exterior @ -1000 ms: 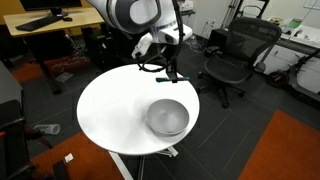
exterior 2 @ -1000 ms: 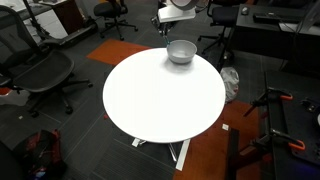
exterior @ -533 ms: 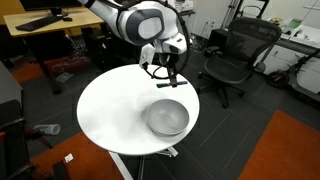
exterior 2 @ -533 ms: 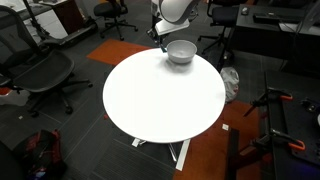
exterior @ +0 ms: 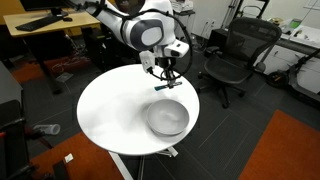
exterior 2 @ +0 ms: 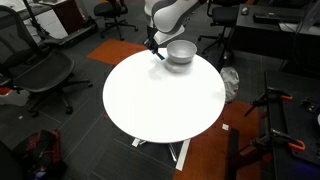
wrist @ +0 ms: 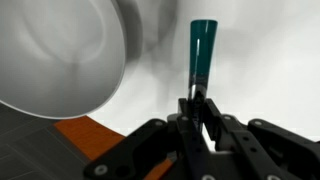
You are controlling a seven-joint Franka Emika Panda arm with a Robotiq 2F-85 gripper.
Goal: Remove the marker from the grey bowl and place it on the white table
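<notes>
The robot will lower the teal-green marker with its gripper beside the grey bowl's rim and open the gripper at the white surface.
My gripper (wrist: 199, 112) is shut on the teal-green marker (wrist: 202, 50), which sticks out from between the fingers over the white table (wrist: 270, 60). In an exterior view the gripper (exterior: 167, 78) holds the marker (exterior: 166, 86) just above the table (exterior: 110, 110), beside the far rim of the grey bowl (exterior: 167, 118). In an exterior view the gripper (exterior 2: 157, 47) hangs next to the bowl (exterior 2: 181, 51) at the far side of the table (exterior 2: 160, 100). The bowl (wrist: 55, 55) is empty in the wrist view.
Black office chairs (exterior: 232, 55) (exterior 2: 35, 70) stand around the table. A tan wooden desk (exterior: 45, 25) with a keyboard is behind. Orange carpet patches (exterior: 290, 150) lie on the dark floor. The table edge is close behind the gripper.
My gripper has moved down and sideways with the marker, from above the bowl's far rim to a spot still well above the table next to the bowl.
</notes>
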